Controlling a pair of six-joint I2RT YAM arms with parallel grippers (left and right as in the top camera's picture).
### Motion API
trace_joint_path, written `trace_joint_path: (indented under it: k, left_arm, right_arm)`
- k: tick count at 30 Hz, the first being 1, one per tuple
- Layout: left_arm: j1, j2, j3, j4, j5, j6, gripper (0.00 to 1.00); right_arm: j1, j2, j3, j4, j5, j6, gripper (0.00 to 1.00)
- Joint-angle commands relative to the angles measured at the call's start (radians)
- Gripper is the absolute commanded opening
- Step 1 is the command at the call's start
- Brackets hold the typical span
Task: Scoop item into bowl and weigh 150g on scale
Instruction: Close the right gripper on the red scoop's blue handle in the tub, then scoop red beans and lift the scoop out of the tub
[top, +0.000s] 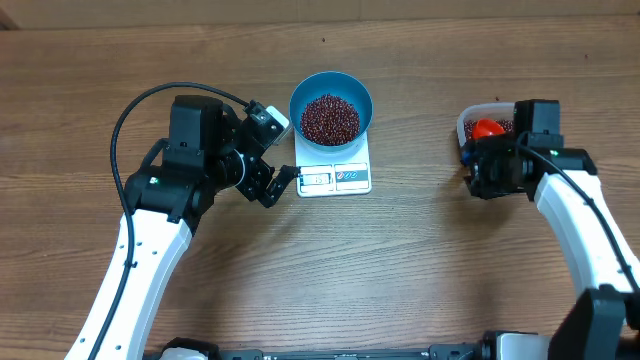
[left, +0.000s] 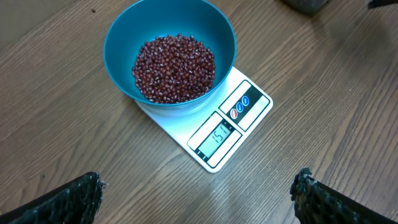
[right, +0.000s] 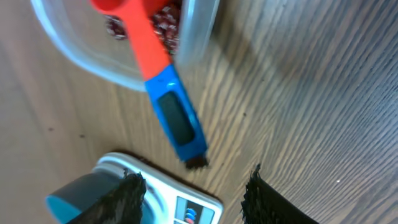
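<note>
I will next move my right gripper down toward the tub, around the scoop's blue handle, which sticks out past the tub's rim.
The blue bowl (top: 331, 90) stands on the white scale (top: 335, 179) and holds a heap of dark red beans (top: 330, 118). In the left wrist view the bowl (left: 124, 37) and beans (left: 174, 68) sit on the scale (left: 249, 102), whose display is lit. My left gripper (top: 281, 186) hovers open just left of the scale, with nothing between its fingers (left: 81, 199). My right gripper (right: 194, 186) is open beside a clear tub (right: 81, 56). A red scoop with a blue handle end (right: 177, 121) rests in the tub, free of the fingers (right: 264, 196).
The clear tub (top: 470, 120) at the right holds some beans and the scoop bowl (top: 487, 128). The right arm's white links run toward the front right corner. The left arm's cable loops over the left of the table. Bare wood lies between scale and tub.
</note>
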Motion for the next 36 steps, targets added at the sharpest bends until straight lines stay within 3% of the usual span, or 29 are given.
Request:
trace_joint_path:
  k: [1, 11, 24, 36]
  left_arm:
    - [0.01, 0.002, 0.003, 0.001, 0.003, -0.006, 1.0]
    - [0.01, 0.002, 0.003, 0.001, 0.003, -0.007, 1.0]
    - [0.01, 0.002, 0.003, 0.001, 0.003, -0.007, 1.0]
    - [0.01, 0.002, 0.003, 0.001, 0.003, -0.006, 1.0]
  right_arm:
    - [-0.003, 0.032, -0.004, 0.014, -0.013, -0.031, 0.53]
    - [0.053, 0.105, -0.005, 0.177, 0.062, 0.0, 0.57]
    - [0.098, 0.139, -0.005, 0.174, 0.143, 0.069, 0.57]
    - [0.067, 0.136, -0.004, 0.187, 0.151, 0.05, 0.47]
